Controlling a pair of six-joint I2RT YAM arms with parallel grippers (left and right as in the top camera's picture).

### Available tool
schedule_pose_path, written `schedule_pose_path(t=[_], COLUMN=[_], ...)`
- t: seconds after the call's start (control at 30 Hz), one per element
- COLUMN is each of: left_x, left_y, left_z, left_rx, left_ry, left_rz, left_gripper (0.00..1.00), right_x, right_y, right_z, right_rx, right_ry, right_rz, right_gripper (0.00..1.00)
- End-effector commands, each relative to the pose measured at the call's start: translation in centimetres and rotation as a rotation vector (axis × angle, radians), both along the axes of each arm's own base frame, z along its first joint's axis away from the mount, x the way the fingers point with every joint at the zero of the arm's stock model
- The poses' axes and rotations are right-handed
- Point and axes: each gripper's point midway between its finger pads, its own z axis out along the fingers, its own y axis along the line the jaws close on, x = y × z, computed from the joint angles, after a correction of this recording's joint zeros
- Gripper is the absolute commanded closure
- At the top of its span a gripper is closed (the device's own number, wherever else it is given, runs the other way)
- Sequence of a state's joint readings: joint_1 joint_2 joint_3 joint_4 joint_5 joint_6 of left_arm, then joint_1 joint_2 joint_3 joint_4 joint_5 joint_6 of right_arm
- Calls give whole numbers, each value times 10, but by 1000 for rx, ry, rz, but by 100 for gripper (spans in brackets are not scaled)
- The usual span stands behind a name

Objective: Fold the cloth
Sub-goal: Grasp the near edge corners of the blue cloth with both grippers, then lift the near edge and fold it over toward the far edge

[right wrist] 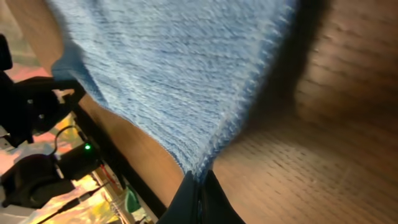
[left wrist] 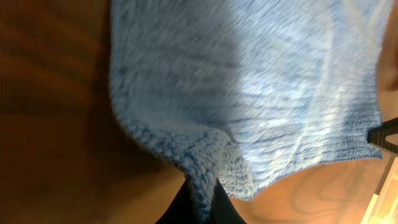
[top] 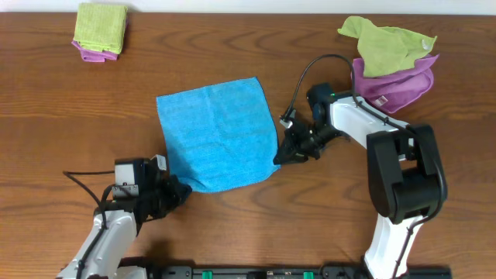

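The sky-blue cloth lies spread with both near corners pinched, so I will move my left gripper outward to the sky-blue cloth's far corner nearest the folded green cloth and let go.
The sky-blue cloth [top: 217,133] lies spread on the wooden table in the overhead view. My left gripper [top: 180,189] is shut on its near left corner. In the left wrist view the cloth [left wrist: 249,81] bunches into a fold between the dark fingers [left wrist: 202,208]. My right gripper [top: 282,157] is shut on the near right corner. In the right wrist view the cloth [right wrist: 180,68] narrows to a point pinched between the fingers [right wrist: 198,193]. No white tag shows on the sky-blue cloth.
A folded green cloth on a purple one [top: 101,29] lies at the far left. A loose green cloth [top: 384,43] on a purple cloth [top: 399,85] lies at the far right, behind my right arm.
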State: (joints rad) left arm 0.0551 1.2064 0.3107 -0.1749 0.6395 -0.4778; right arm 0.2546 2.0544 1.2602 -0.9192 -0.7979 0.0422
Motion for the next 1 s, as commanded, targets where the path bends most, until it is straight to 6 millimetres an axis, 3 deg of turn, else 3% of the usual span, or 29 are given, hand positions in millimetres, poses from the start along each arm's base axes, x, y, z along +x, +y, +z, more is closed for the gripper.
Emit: schedule_pose_path(t=[0.0,0.17,0.33,0.4,0.6,0.97], left_x=[35,66,88,95,106,172], left_y=[3,7,21,32,31,34], left_z=[29,65,84,85,67,62], left_rx=[12,27,102,150,133,151], left_ry=[-91,-178,-237,-238,-185,-194], left_rz=[16,22,68,119,135,98], left_gripper=[95,94,94,95,94,94], right_x=[19,47,73,84,106,155], right_y=[13,21,26,26,29,51], right_z=[23,48,65,65,58,65], right_rx=[65,83,92,76,62,112], right_ry=[-57,-131,-208,-243,-301,-447], right_rz=[-5,-26,-59,-76,-123,-230], right_gripper=[99,98,98,98,98,99])
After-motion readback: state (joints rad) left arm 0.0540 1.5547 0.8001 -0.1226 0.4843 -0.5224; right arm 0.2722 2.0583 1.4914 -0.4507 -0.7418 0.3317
